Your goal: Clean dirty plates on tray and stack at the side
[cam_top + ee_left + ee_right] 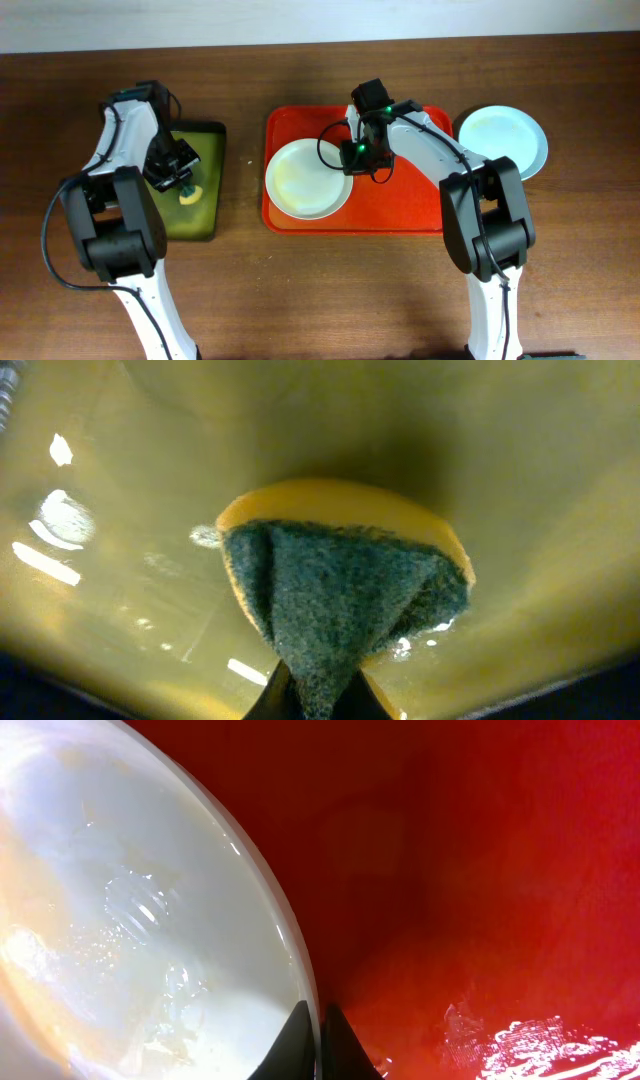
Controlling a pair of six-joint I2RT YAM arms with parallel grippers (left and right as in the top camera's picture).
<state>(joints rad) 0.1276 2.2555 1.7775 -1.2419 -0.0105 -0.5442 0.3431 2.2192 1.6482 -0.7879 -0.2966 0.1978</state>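
My right gripper next lifts the white plate, travels over the mint-green plate beside the tray, lowers and releases it, as that plate's top is empty.
A white plate with yellowish smears lies on the left half of the red tray. My right gripper is shut on that plate's right rim; in the right wrist view the fingertips pinch the rim of the plate over the tray. A pale mint-green plate sits on the table right of the tray. My left gripper is shut on a yellow-and-green sponge and presses it into the liquid of the black tray.
The black tray's yellow-green liquid fills the left wrist view. Brown table lies in front of both trays.
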